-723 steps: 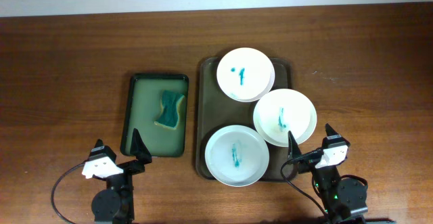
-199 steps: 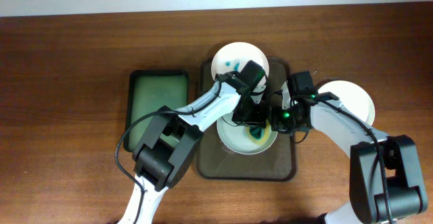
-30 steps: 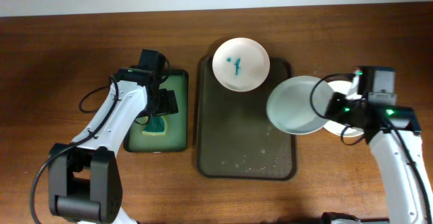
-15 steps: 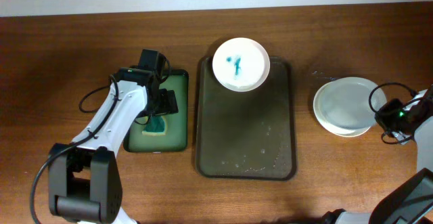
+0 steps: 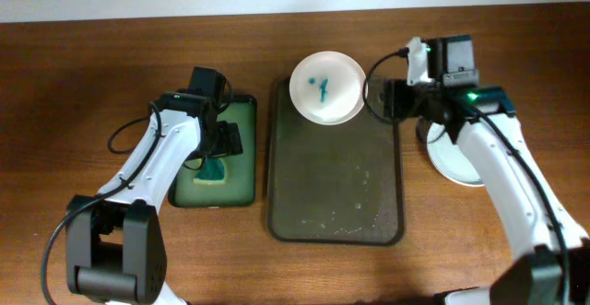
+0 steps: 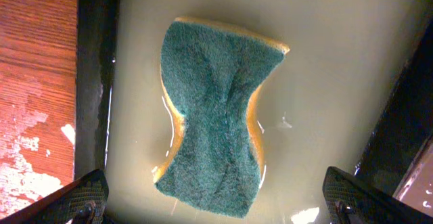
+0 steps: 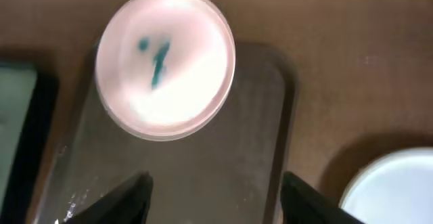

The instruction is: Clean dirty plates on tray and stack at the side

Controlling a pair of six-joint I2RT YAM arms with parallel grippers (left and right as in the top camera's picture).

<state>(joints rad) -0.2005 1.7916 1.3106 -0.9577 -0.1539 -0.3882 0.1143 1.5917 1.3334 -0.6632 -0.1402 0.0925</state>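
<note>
My left gripper will next lower into the green water tray [image 5: 238,181], onto the sponge's narrow middle, as the dirty plate still has teal smears.
One dirty white plate [image 5: 325,87] with teal smears sits at the far end of the dark tray [image 5: 334,204]; it shows in the right wrist view [image 7: 166,61] too. Clean white plates [image 5: 452,162] are stacked on the table right of the tray, also seen in the right wrist view [image 7: 396,187]. My right gripper [image 5: 380,99] is open and empty, hovering over the tray's far right corner beside the dirty plate. The green and yellow sponge [image 6: 216,116] lies in the green water tray [image 5: 238,181]. My left gripper [image 6: 216,204] is open above the sponge, not touching it.
Water droplets speckle the dark tray's near part [image 5: 355,215]. The green tray's dark rim [image 6: 91,82] borders wet wooden table [image 6: 34,82]. Bare wood [image 5: 92,65] surrounds both trays.
My right arm has swung left from the plate stack to the tray's far right corner, near the dirty plate. The left arm and sponge have moved from the dark tray to the green tray.
</note>
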